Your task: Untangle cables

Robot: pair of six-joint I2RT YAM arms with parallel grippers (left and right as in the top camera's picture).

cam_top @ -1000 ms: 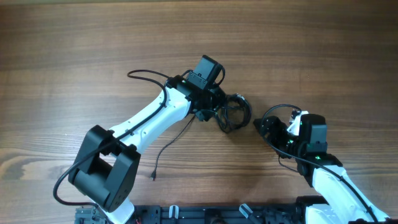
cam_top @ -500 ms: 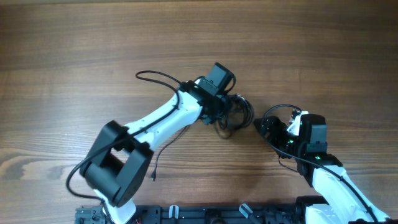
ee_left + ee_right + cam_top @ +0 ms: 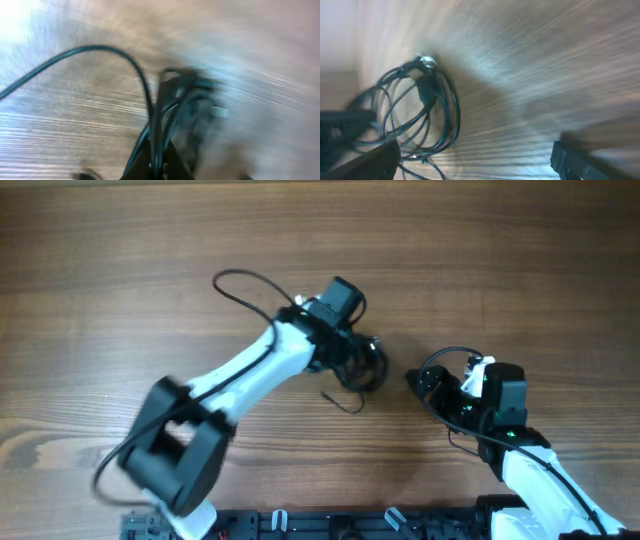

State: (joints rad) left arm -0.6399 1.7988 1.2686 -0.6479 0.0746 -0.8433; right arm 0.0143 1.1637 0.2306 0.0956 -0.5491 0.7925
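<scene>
Next I need to lift the strands in my left gripper, shift slightly left in the overhead view and release them from high above the tabletop, as the loops lie bunched.
A tangle of thin black cables [image 3: 368,367] lies on the wooden table at centre. My left gripper [image 3: 352,358] is on its left side, shut on several strands. In the blurred left wrist view the fingers [image 3: 142,167] pinch cable strands [image 3: 157,130] that run up to the bundle [image 3: 187,97], and one strand arcs off to the left [image 3: 90,49]. A loose cable tail [image 3: 342,403] trails just below the bundle. My right gripper [image 3: 428,385] is open and empty to the right of the tangle. The right wrist view shows the coil [image 3: 420,112] ahead and to the left of that gripper [image 3: 475,160].
The wooden table [image 3: 120,300] stretches to the left and far side. Each arm's own black wire loops by its wrist: the left arm's wire [image 3: 240,280] and the right arm's wire [image 3: 445,358]. The arm bases' rail [image 3: 330,525] runs along the near edge.
My left arm has swung fast, dragging the bundle slightly left. The long cable tail that reached toward the near edge has been pulled up close under the bundle. The right arm has not moved.
</scene>
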